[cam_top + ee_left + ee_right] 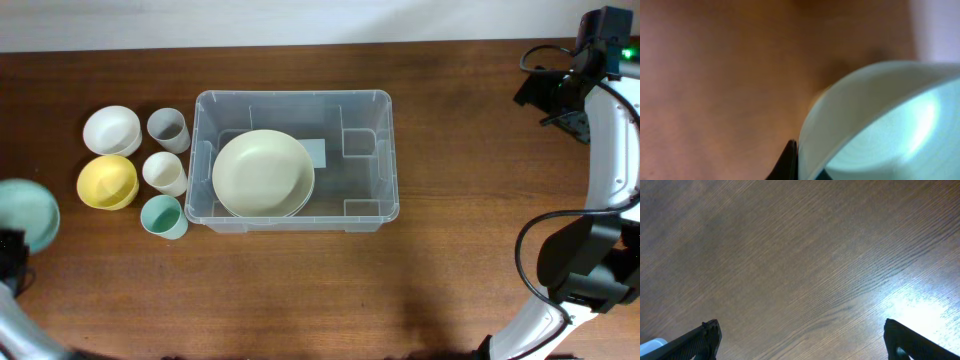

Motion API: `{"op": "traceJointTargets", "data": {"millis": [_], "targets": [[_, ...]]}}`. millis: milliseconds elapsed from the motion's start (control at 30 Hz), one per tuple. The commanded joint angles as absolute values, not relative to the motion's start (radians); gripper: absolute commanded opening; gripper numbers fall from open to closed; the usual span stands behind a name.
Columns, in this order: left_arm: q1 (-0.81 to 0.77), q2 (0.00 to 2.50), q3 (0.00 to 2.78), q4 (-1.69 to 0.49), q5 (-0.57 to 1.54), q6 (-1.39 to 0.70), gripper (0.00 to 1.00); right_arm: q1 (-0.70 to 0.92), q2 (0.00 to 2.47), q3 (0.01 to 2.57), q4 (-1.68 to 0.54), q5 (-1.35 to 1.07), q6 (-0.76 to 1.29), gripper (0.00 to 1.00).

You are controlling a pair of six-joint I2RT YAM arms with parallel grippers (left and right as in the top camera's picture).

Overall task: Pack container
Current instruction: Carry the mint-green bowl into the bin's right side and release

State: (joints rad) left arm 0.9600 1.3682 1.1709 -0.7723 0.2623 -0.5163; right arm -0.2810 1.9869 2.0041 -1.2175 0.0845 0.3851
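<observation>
Next, my left gripper will go to the right in the overhead view and bring the bowl down into the container's empty half [344, 158], since the plate [262, 172] takes the other.
The clear plastic container [385, 150] stands mid-table with a pale cream plate [262, 172] inside its left half and a white label on its base. My left gripper [805, 167] at the far left edge is shut on the rim of a mint green bowl [25, 212], which fills the lower right of the left wrist view [885, 120]. My right gripper [802, 340] is open and empty over bare wood at the right side [575, 275].
Left of the container stand a white bowl [111, 130], a yellow bowl [107, 182], a grey cup [168, 128], a cream cup [164, 172] and a teal cup [163, 216]. The right arm's base and cables sit at the far right [600, 80].
</observation>
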Motion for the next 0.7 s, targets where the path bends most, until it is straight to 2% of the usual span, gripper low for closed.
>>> {"op": "traceJointTargets", "data": {"millis": [0,100,200,367,667], "targets": [[0.839,1.19,1.19,-0.67,0.484,-0.463,0.01,-0.282,1.987,2.001,-1.214,0.086,0.386,0.99],[0.686,1.098,1.19,-0.557,0.501,-0.423,0.01,-0.282,1.987,2.001,-1.214,0.086,0.386,0.99],[0.444,1.064,1.19,-0.424,0.488,-0.36,0.01,-0.282,1.987,2.001,-1.214,0.086,0.386,0.99],[0.036,1.201,1.189,-0.238,0.332,-0.36,0.01,-0.282,1.987,2.001,-1.214,0.086,0.386,0.99],[-0.255,1.65,1.2,-0.003,0.325,-0.342,0.01,-0.282,1.987,2.001,-1.214,0.086,0.386,0.99]]}}
